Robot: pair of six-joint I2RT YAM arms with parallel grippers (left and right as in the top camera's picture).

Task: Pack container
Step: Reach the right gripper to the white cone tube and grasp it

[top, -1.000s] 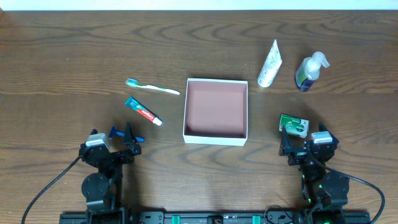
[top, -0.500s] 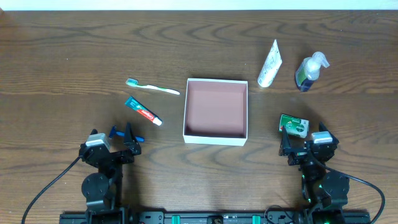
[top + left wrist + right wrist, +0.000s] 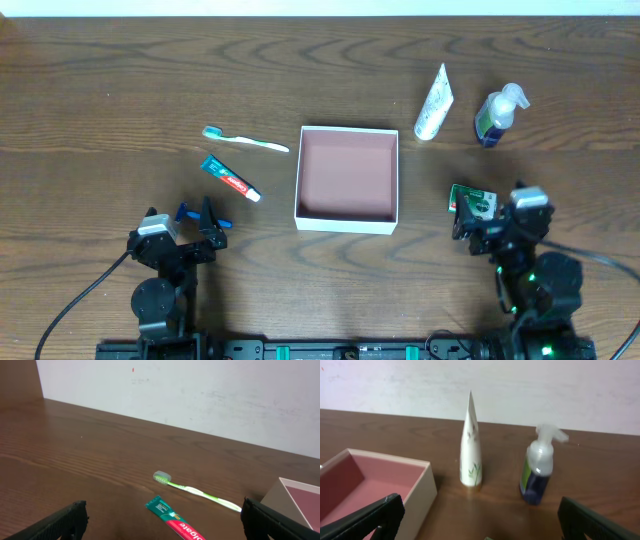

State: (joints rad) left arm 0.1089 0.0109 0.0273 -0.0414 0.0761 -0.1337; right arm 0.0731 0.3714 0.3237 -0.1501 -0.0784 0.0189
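I will move my right gripper outward, tilt it downward and close it on the thin end of the tube, because the flat white tube stands upright with its thin end on top (image 3: 442,75) (image 3: 470,402).
The container (image 3: 346,176), a shallow white-walled box with a reddish-brown floor, sits mid-table with nothing in it. A green toothbrush (image 3: 245,139) and a toothpaste tube (image 3: 230,178) lie to its left. Right of it are a white tube (image 3: 434,102), a pump bottle (image 3: 497,115) and a small green-and-white carton (image 3: 473,203). My left gripper (image 3: 199,214) stands open near the table's front, with the toothpaste (image 3: 175,520) and toothbrush (image 3: 195,491) ahead of it. My right gripper (image 3: 487,213) is open over the carton, facing the white tube (image 3: 470,450) and bottle (image 3: 537,470).
The container's corner (image 3: 295,497) shows at the right of the left wrist view, and its pink inside (image 3: 367,485) at the left of the right wrist view. A pale wall runs behind the table's far edge. Cables trail from both grippers' wrists at the front.
The right arm has shifted a little forward and to the right, over the carton, jaws still wide. The left arm and all objects have stayed put.
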